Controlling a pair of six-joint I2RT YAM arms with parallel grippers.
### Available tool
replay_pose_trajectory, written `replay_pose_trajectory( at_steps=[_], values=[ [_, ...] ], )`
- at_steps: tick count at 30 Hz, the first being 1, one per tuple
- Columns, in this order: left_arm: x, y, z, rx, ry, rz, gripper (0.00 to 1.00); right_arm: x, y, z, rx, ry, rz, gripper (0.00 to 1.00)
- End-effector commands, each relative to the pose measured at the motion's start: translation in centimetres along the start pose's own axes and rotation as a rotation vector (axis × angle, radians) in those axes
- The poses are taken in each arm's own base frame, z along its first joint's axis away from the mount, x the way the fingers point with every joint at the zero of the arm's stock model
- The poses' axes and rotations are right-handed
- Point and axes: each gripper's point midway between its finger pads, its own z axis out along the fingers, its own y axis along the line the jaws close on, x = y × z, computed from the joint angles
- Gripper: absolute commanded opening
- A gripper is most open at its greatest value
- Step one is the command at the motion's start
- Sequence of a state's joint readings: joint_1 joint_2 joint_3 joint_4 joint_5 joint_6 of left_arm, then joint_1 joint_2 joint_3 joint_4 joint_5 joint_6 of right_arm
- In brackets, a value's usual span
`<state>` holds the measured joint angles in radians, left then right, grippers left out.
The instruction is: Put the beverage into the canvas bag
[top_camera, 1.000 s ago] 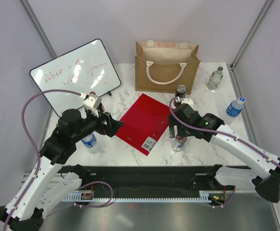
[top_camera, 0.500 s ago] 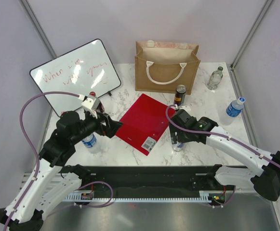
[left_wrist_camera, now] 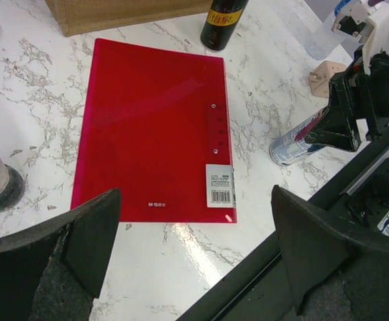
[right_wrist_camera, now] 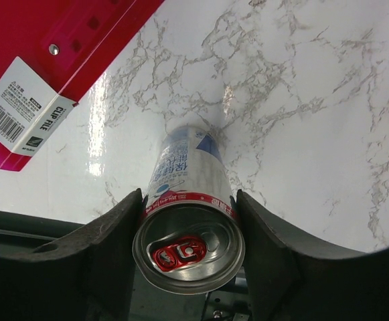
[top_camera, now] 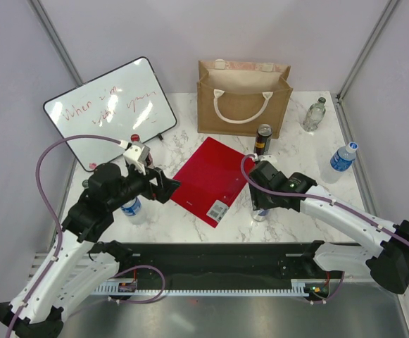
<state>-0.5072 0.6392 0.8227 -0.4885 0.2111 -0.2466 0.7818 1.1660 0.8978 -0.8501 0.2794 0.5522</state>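
Observation:
The canvas bag's opening (top_camera: 259, 81) is outward behind the bag's upright front, so my right gripper should next lift the beverage outward over that front, lower it and let it go.
The beverage, a slim silver can (right_wrist_camera: 187, 194) with a red tab, stands on the marble near the front edge. My right gripper (right_wrist_camera: 189, 202) is shut on it just under the rim, one finger on each side; from above the can (top_camera: 261, 213) mostly hides under that gripper (top_camera: 260, 204). The tan canvas bag (top_camera: 243, 98) with white loop handles stands upright at the back centre, well away from the can. My left gripper (left_wrist_camera: 194, 200) hangs open and holds nothing, over the near corner of a red folder; from above it (top_camera: 166, 187) sits at the folder's left edge.
A red clip file (top_camera: 213, 179) lies between the arms. A dark can (top_camera: 263, 138) stands in front of the bag. A whiteboard (top_camera: 109, 109) leans at back left. A glass bottle (top_camera: 315, 114) and a water bottle (top_camera: 341, 158) stand at right; another bottle (top_camera: 130, 206) stands under the left arm.
My right gripper came down toward the front over the silver can and closed on it. The left arm barely shifted and stayed open.

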Motion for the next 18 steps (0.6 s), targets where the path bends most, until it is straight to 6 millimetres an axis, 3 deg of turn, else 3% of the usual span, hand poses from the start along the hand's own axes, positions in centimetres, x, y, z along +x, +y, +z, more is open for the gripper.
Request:
replay_pose_trajectory(
  at_steps=[1, 3, 5, 9, 10, 12, 13, 15, 16, 17, 18],
  values=[
    [-0.8, 0.1, 0.3, -0.002, -0.056, 0.001, 0.99, -2.4, 0.2, -1.8, 0.001, -0.066, 0.014, 0.33],
    [-0.5, 0.3, 0.4, -0.006, -0.053, 0.002, 0.99, -2.9, -0.3, -2.4, 0.031, -0.065, 0.009, 0.24],
    [-0.4, 0.3, 0.4, -0.004, -0.054, 0.004, 0.99, -4.7, -0.4, -3.8, 0.048, -0.111, 0.017, 0.00],
    [-0.2, 0.3, 0.2, -0.001, -0.059, 0.005, 0.99, -8.1, -0.3, -6.7, 0.063, -0.173, 0.008, 0.00],
    [-0.1, 0.2, 0.2, 0.001, -0.057, 0.003, 0.99, -10.5, 0.1, -8.6, 0.048, -0.236, 0.028, 0.00],
    [-0.1, -0.1, 0.1, 0.018, -0.060, 0.001, 0.99, -12.7, 0.0, -9.7, 0.091, -0.272, 0.023, 0.00],
    [-0.2, -0.2, 0.0, 0.024, -0.063, 0.002, 0.99, -15.2, 0.3, -11.9, 0.076, -0.345, 0.041, 0.00],
    [-0.1, -0.2, -0.1, 0.026, -0.064, 0.005, 0.99, -18.2, 0.0, -13.0, 0.136, -0.413, 0.047, 0.00],
    [-0.2, -0.3, -0.2, 0.028, -0.068, 0.006, 0.99, -20.8, 0.2, -15.5, 0.120, -0.493, 0.041, 0.00],
    [-0.1, -0.2, -0.1, 0.027, -0.069, 0.008, 0.99, -22.5, 0.2, -15.4, 0.171, -0.524, 0.035, 0.00],
    [-0.2, -0.3, -0.2, 0.030, -0.074, 0.009, 0.99, -25.3, 0.4, -18.1, 0.153, -0.618, 0.075, 0.00]
  ],
)
